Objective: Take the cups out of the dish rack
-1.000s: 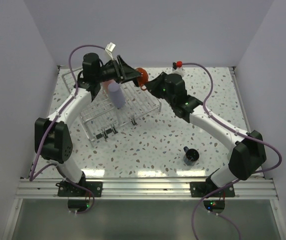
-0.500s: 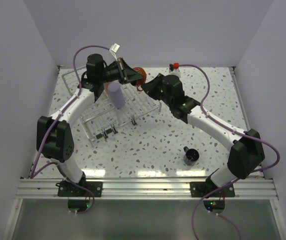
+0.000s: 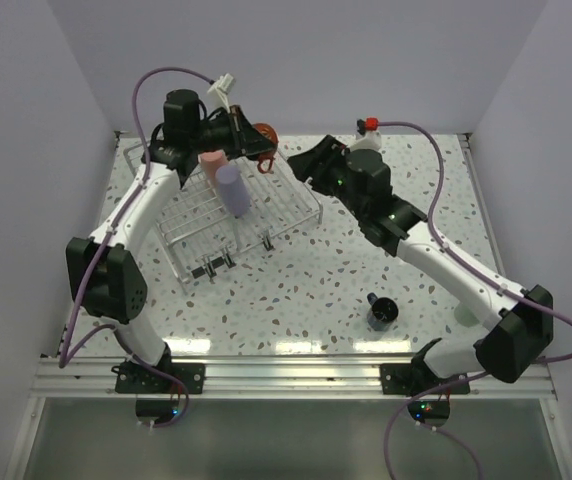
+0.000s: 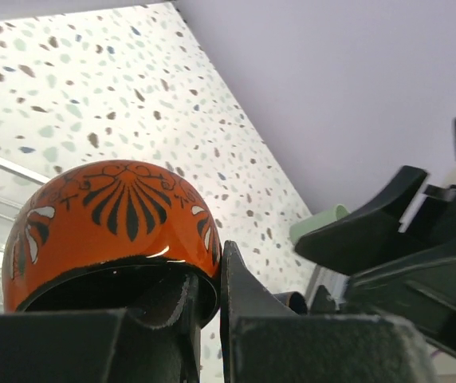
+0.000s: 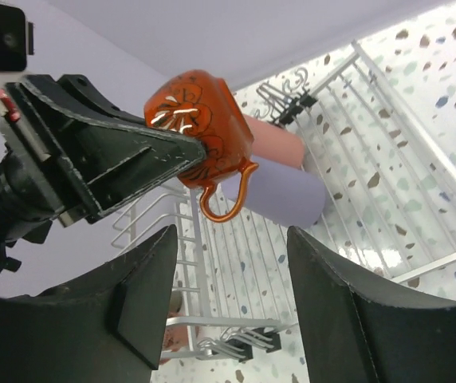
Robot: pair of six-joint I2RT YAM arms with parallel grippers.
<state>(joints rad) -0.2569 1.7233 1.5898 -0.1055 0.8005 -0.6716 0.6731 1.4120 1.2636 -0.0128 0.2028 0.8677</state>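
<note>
The cup hangs clear of the rack (image 3: 198, 243), so the robot's left gripper needs to move back and to the left in the top view next, down onto the near corner of the table.
An orange-red cup (image 3: 264, 137) with black flower markings and a thin handle hangs above the far edge of the dish rack (image 3: 198, 243). My left gripper (image 3: 254, 141) is shut on its rim, one finger inside and one outside (image 4: 240, 295). The cup (image 4: 108, 219) takes up the lower left of the left wrist view. My right gripper (image 3: 301, 163) stands open just right of the cup, touching nothing, and its wrist view shows the cup (image 5: 204, 128) beyond its jaws. A lavender cup (image 3: 232, 190) and a pink cup (image 3: 211, 164) lie in the rack.
A dark cup (image 3: 381, 312) stands on the speckled table near the right arm's base. A mint-green cup (image 4: 317, 224) shows behind the right gripper in the left wrist view. Walls close off the back and both sides.
My right gripper has opened, let go of the orange-red cup and drawn back to the right. My left gripper has shut on the cup's rim and now holds it alone.
</note>
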